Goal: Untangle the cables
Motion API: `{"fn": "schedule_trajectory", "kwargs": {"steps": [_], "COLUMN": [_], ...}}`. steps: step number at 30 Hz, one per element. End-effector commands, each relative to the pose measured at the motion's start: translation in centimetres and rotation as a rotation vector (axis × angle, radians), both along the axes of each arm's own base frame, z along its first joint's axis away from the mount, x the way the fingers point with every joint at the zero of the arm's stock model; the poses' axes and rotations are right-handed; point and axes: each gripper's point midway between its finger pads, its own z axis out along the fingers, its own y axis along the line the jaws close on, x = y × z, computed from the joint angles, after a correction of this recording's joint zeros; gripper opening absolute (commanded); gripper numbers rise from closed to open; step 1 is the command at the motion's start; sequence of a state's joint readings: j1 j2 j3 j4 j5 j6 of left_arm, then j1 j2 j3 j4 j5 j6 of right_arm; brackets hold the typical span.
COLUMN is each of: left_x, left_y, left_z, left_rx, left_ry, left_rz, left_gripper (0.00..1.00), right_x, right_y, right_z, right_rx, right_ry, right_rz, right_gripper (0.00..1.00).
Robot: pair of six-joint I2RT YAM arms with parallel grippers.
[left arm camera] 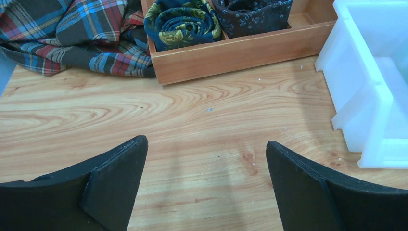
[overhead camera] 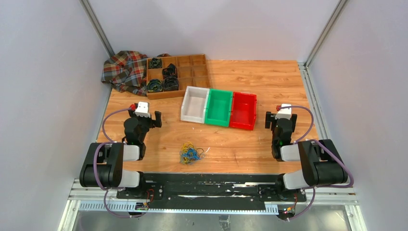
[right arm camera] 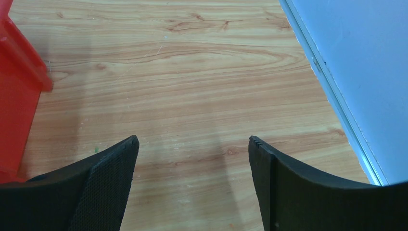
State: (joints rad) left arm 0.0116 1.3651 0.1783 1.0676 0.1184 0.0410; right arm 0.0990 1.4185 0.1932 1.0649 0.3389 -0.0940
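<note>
The tangle's yellow far edge lies below my left gripper and to its right in the top view. My left gripper should swing across and down onto it next.
The cables lie as one small tangle of thin yellow, blue and dark wires on the wooden table, near its front edge between the two arms. Neither wrist view shows them. My left gripper hovers left of and behind the tangle; its jaws stand wide open over bare wood. At the right side of the table my right gripper is open too, with nothing between its fingers.
Three bins stand in a row mid-table: white, green, red. A wooden divided tray with rolled dark fabrics sits at the back left, beside a plaid cloth. The enclosure wall runs close on the right.
</note>
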Motion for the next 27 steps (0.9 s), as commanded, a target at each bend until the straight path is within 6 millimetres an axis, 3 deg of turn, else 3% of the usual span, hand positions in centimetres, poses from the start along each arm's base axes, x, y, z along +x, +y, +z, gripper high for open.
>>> {"fn": "schedule_trajectory", "kwargs": {"steps": [1, 11, 16, 20, 22, 25, 27], "left_x": [0.3, 0.3, 0.9, 1.6, 1.2, -1.2, -3.0], "left_y": [0.3, 0.1, -0.2, -2.1, -3.5, -6.1, -7.9], "left_z": [0.9, 1.2, 2.2, 4.5, 5.4, 5.6, 5.7], "left_rx": [0.000, 0.001, 0.015, 0.078, 0.080, 0.044, 0.002], "left_ry": [-0.034, -0.049, 0.046, 0.178, 0.229, 0.363, 0.442], "left_rz": [0.013, 0.005, -0.022, -0.178, -0.277, -0.461, -0.592], "left_gripper": [0.98, 0.98, 0.98, 0.98, 0.98, 0.98, 0.98], "right_x": [0.5, 0.5, 0.6, -0.2, 0.4, 1.6, 2.0], "right_y": [-0.3, -0.3, 0.2, -0.2, 1.2, 4.4, 4.9], "right_z": [0.7, 0.8, 3.8, 5.5, 6.9, 9.2, 10.2], "right_rx": [0.013, 0.012, 0.002, 0.137, 0.204, 0.333, 0.453], "right_ry": [-0.032, -0.033, -0.022, 0.046, 0.043, 0.002, -0.029], "right_rz": [-0.010, -0.008, 0.001, -0.112, -0.059, 0.081, 0.051], "right_gripper": [0.84, 0.84, 0.84, 0.84, 0.84, 0.84, 0.84]}}
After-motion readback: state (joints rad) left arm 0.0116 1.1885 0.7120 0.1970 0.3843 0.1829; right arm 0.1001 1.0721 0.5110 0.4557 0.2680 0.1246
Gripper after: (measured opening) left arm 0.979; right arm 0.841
